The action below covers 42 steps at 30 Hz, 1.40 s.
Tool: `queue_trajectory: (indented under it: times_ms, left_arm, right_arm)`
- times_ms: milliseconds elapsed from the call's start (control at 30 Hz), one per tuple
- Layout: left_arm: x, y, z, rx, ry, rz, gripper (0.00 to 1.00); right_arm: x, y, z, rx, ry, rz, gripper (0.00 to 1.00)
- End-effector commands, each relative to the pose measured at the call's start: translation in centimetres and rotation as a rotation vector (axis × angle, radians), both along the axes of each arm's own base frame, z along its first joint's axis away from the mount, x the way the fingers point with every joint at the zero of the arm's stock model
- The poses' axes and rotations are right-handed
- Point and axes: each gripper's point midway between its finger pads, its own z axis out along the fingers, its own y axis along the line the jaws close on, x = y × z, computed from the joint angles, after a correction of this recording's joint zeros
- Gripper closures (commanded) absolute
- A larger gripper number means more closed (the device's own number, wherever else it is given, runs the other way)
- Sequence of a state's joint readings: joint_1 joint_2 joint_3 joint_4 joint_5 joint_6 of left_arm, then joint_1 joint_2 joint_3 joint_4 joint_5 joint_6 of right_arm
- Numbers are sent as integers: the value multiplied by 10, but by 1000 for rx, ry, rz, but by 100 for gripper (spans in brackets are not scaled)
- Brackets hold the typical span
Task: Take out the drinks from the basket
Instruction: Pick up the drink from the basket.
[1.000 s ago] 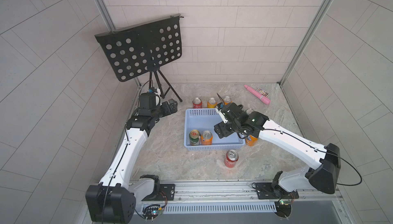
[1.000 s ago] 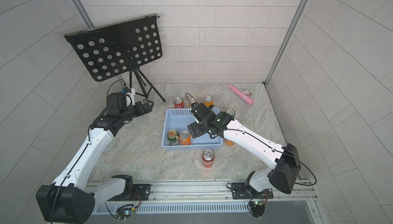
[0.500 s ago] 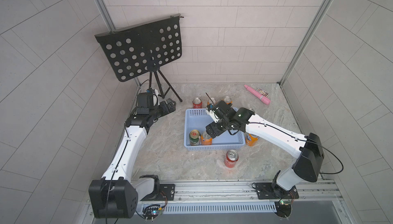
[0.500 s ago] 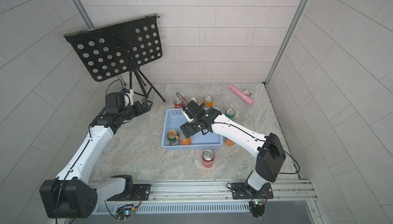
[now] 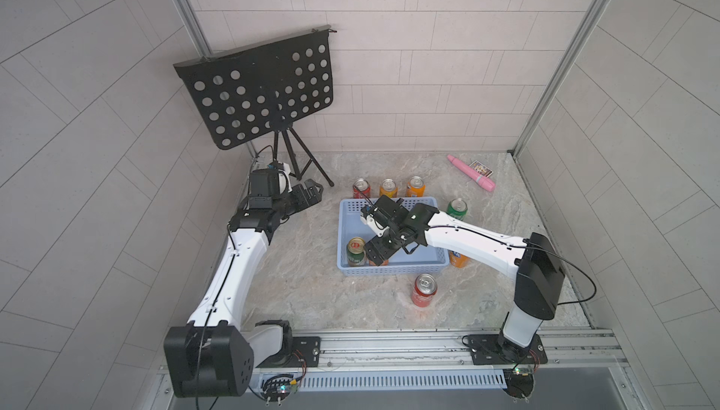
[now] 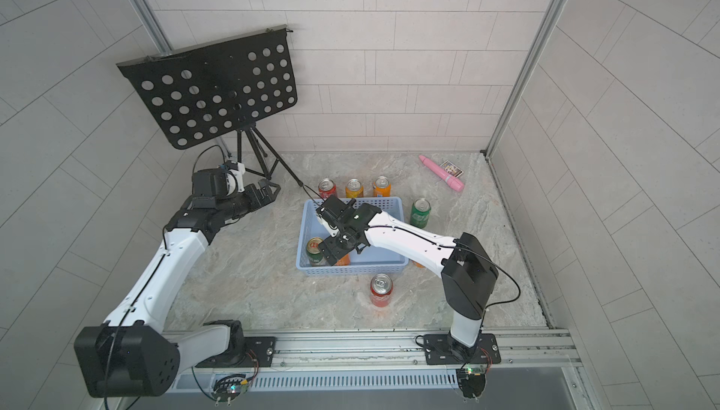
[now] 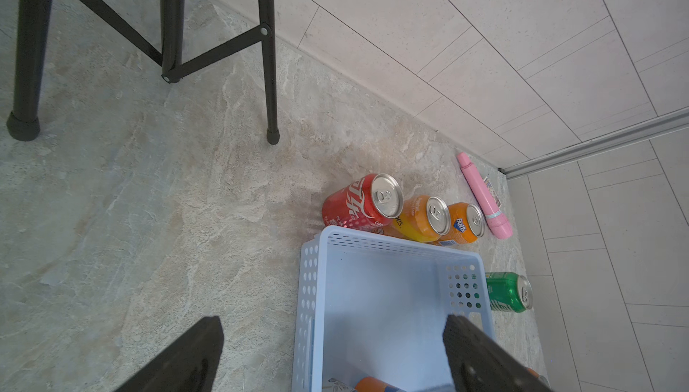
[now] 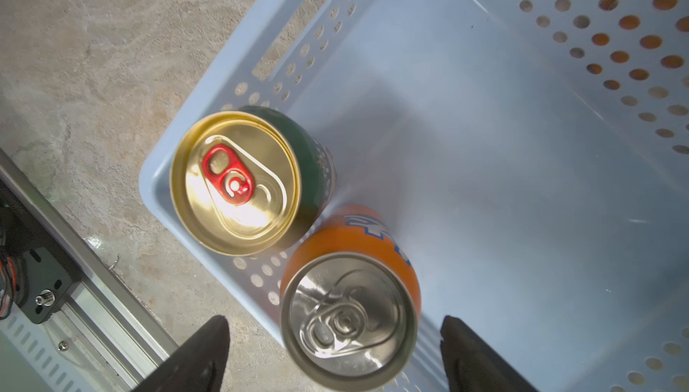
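The orange can in the basket (image 8: 350,313) already has my open fingers on both sides, so I need to lower my right gripper over it next and close around the can's upper body.
The light-blue basket (image 5: 393,269) (image 6: 350,269) sits mid-floor. Two drinks stand in its near-left corner: a green can with a gold top (image 5: 356,251) (image 8: 238,181) and an orange can (image 8: 350,297) touching it. My right gripper (image 5: 380,250) (image 8: 333,328) hangs open just above the orange can, one finger on each side, neither touching it. Outside stand a red can (image 5: 361,188) and two orange cans (image 5: 388,188) (image 5: 415,186) behind the basket. A green can (image 5: 456,209) stands to its right and a red can (image 5: 424,290) in front. My left gripper (image 5: 311,189) (image 7: 333,328) is open and empty, left of the basket's far corner.
A black perforated music stand (image 5: 261,92) on a tripod (image 5: 307,162) fills the back left. A pink stick (image 5: 471,172) and a small card (image 5: 482,167) lie at the back right. Another orange can (image 5: 459,260) stands right of the basket, partly behind my right arm. Tiled walls close three sides.
My right gripper has moved from the basket's right side to its near-left corner, over the orange can. The left arm has barely shifted.
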State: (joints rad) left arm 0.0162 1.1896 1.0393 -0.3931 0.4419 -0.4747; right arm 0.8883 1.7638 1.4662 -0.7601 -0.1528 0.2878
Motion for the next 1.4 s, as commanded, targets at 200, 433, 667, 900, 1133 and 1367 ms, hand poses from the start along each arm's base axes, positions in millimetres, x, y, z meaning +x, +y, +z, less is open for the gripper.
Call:
queue_trajectory:
  times_ms: [200,433,667,900,1133,1367]
  left_arm:
    - [3,3,4,-10,-17,2,0]
    - [4,3,5,-20,-19,0,0]
    - [3,3,4,-23,-18,1,0]
    - [3,4,4,-23,-18,0,0]
    - [3,1,5,-30,-22,-14,0]
    - [3,-3,7,-47,-31,-32,0]
  right_arm:
    - [-1,1,-20,-55,20,17,11]
    - [1,2,-30,-65,26,9,22]
    - [1,-1,-29,-68,21,2,43]
    - [3,-3,-16,-55,-9,-8,69]
    - [7,-12,4,-53,-49,-29,81]
    - [13,-26,25,-39,-83,-66,85]
